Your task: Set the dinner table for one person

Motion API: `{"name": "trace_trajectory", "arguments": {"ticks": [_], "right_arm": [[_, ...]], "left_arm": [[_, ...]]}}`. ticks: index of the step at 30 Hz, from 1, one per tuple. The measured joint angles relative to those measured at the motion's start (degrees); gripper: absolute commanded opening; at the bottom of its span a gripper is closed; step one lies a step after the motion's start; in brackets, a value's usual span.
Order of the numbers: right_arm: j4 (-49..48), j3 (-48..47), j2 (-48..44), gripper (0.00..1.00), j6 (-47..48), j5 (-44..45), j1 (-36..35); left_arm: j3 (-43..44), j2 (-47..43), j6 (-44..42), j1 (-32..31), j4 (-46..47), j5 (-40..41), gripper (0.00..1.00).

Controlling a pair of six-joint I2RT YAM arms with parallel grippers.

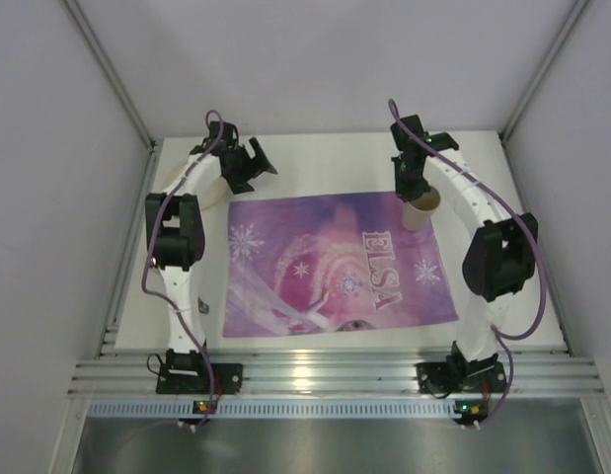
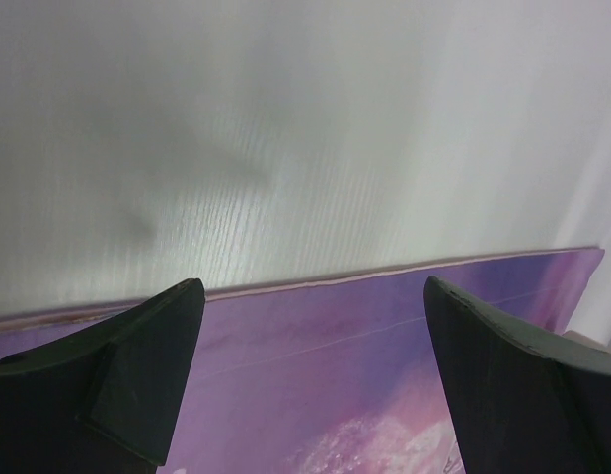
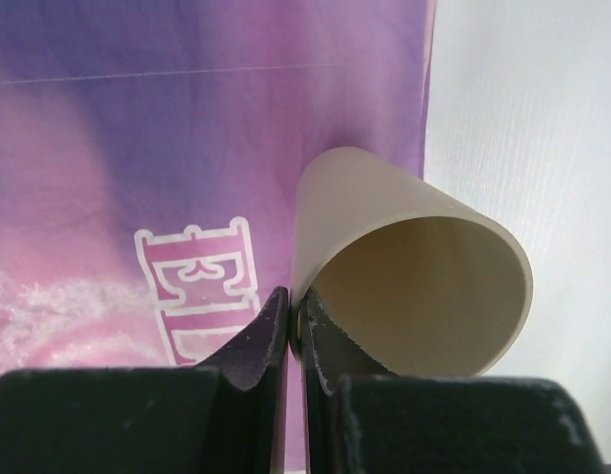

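Note:
Next, my right gripper lowers slightly and opens its fingers to release the cup's rim. The cup's base is over the placemat's far corner [image 1: 415, 220] beside the ELSA letters.
A beige cup [image 1: 420, 209] is at the far right corner of the purple "ELSA" placemat [image 1: 325, 267], which lies on the white dinner table [image 1: 335, 158]. My right gripper [image 3: 297, 301] is shut on the cup's [image 3: 414, 267] rim, with one finger inside the wall and one outside. In the top view this gripper [image 1: 412, 193] comes down on the cup from above. I cannot tell whether the cup touches the mat. My left gripper [image 2: 315, 286] is open and empty over the placemat's [image 2: 315, 375] far left edge, and shows in the top view [image 1: 251, 166] too.
A tan object [image 1: 213, 190] shows partly behind the left arm, beside the mat's far left corner. Grey walls close in the table on the left, right and back. A ribbed aluminium rail [image 1: 335, 375] runs along the near edge between the arm bases.

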State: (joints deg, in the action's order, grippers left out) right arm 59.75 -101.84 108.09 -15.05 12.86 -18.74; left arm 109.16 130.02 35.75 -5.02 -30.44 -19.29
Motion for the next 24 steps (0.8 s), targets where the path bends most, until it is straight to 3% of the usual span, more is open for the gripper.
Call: {"name": "trace_trajectory", "arguments": {"ticks": [12,15,16,24], "right_arm": [[-6.91,5.46,-0.02,0.00,-1.51,1.22,-0.37],[-7.23,5.49,-0.02,0.28,-1.81,1.25,-0.37],[-7.45,5.49,-0.02,0.45,-1.92,1.27,-0.37],[-7.78,5.44,-0.72,0.63,-0.94,2.99,-0.37]], "left_arm": [[-2.14,-2.32,-1.75,-0.02,-1.11,1.75,0.98],[-2.14,-2.56,-1.95,0.00,-1.18,2.23,0.98],[-2.14,-2.69,-2.08,0.00,-1.20,2.32,0.98],[-2.16,-3.80,-2.78,-0.02,-1.38,2.93,0.98]]}}
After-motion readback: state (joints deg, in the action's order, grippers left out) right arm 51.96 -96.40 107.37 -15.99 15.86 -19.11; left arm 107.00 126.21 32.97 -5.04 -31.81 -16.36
